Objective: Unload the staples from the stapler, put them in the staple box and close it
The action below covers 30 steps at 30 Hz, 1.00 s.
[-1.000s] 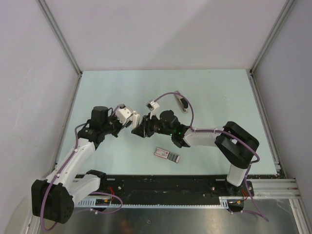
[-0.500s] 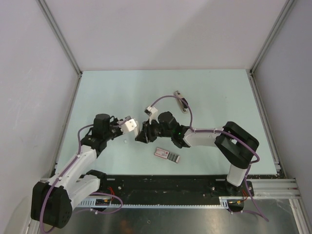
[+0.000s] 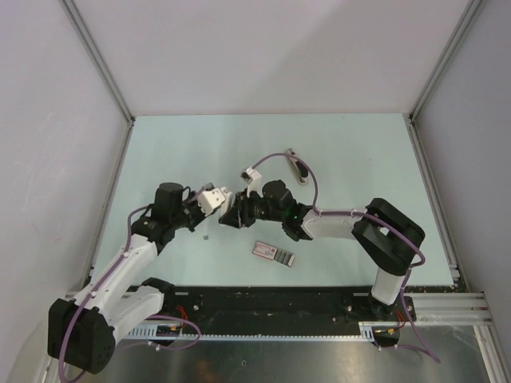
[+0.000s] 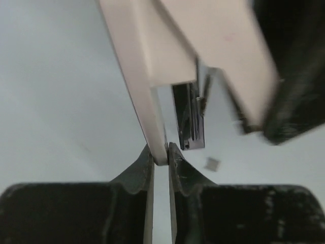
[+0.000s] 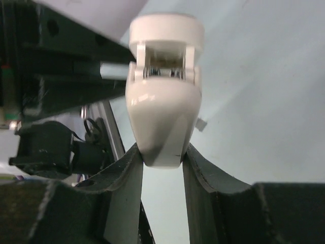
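Note:
My right gripper will next carry the stapler outward, lower it flat and let go of it. The tabletop below and outward is bare and clear of the staple bit.
Both grippers hold the white stapler [image 3: 214,197] above the table's middle. My left gripper [image 3: 203,207] is shut on a thin white edge of the stapler [image 4: 158,137]. The dark metal magazine [image 4: 191,119] shows in the open gap. My right gripper [image 3: 231,214] is shut on the stapler's rounded white end [image 5: 161,117]. One tiny grey staple bit [image 3: 207,236] lies on the table below the stapler. It also shows in the left wrist view [image 4: 212,163] and in the right wrist view [image 5: 201,124].
A flat pink-and-grey packet [image 3: 274,254] lies on the pale green table [image 3: 359,159] near the front. A small black-and-white tool [image 3: 299,167] lies further back, under the right arm's purple cable. Grey walls enclose the table on three sides.
Both grippers moved the stapler toward the near edge, then slightly back. A small staple bit has appeared on the table below the stapler.

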{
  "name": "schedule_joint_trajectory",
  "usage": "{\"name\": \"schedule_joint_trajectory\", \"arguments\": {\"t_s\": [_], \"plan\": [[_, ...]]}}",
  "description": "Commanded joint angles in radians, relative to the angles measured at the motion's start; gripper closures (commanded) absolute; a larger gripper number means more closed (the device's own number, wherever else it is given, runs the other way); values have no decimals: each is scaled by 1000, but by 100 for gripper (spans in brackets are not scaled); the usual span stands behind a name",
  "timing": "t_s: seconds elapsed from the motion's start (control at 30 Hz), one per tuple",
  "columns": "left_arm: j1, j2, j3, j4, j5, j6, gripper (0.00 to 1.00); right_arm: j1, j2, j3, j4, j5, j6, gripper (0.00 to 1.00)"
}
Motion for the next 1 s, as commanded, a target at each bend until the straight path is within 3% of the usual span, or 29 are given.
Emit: {"name": "schedule_joint_trajectory", "arguments": {"t_s": [0.0, 0.17, 0.37, 0.43, 0.47, 0.53, 0.6, 0.73, 0.97], "plan": [[-50, 2, 68, -144, 316, -224, 84, -24, -15, 65, 189, 54, 92, 100], [-87, 34, 103, -158, 365, -295, 73, -19, 1, 124, 128, 75, 75, 100], [-63, 37, 225, -159, 204, -329, 46, -43, 3, 172, -65, 115, 20, 100], [-6, 35, 287, -158, 161, -338, 44, -49, 13, 212, -166, 134, -14, 100], [42, 35, 320, -158, 160, -344, 37, -50, 20, 237, -217, 146, -34, 100], [149, 45, 390, -158, 182, -371, 15, -52, 45, 292, -327, 173, -77, 100], [251, 67, 456, -159, 212, -398, 7, -51, 88, 353, -426, 203, -119, 100], [416, 123, 519, -170, 328, -432, 1, -46, 227, 576, -702, 291, -193, 100], [460, 192, 532, -192, 366, -462, 1, -33, 411, 823, -930, 409, -269, 100]]}}
